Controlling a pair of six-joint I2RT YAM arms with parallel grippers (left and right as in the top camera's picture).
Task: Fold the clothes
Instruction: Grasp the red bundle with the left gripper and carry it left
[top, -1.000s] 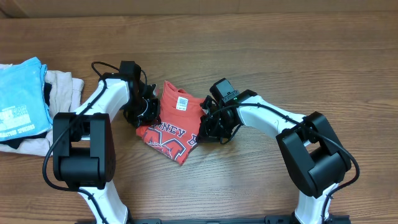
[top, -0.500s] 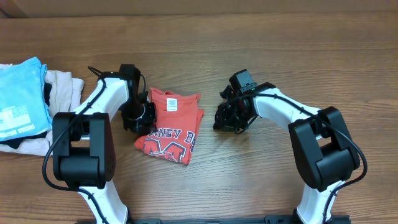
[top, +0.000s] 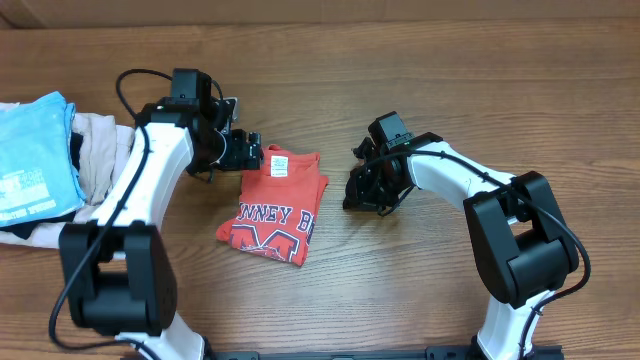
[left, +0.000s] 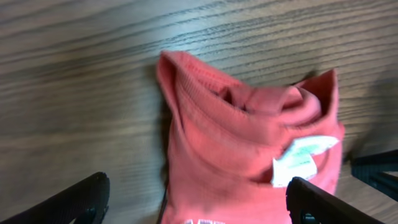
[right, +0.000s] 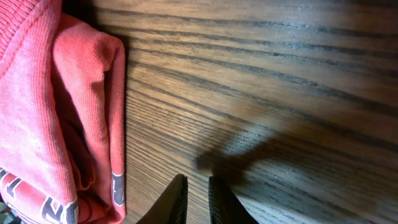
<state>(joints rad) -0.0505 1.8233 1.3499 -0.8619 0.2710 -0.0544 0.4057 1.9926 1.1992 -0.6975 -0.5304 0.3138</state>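
Observation:
My left gripper moves down and toward the right in the overhead view next, onto the shirt's collar end (top: 272, 163) (left: 242, 118), because its open fingers still hover above that collar end.
The coral-red T-shirt (top: 275, 205) lies folded into a small packet on the wood table, lettering up and its white neck label (top: 278, 164) showing. My left gripper (top: 245, 152) hovers at the shirt's upper left corner, open wide. In the left wrist view its fingers (left: 81, 199) straddle the shirt's collar end (left: 249, 137) without touching it. My right gripper (top: 352, 196) sits on the table just right of the shirt. In the right wrist view its tips (right: 197, 183) are almost together over bare wood, with nothing between them, and the folded shirt edge (right: 93, 106) lies to their left.
A light blue printed tee (top: 35, 150) rests on a beige garment (top: 100, 145) at the table's left edge, with a dark piece under it. The left arm's cable (top: 130, 80) loops above the arm. Bare wood table (top: 420, 290) lies in front and behind.
My left gripper let go of the shirt, opened wide and moved up and toward the far side of the table. My right gripper released the shirt's right edge and pulled away rightward. The shirt now lies flatter.

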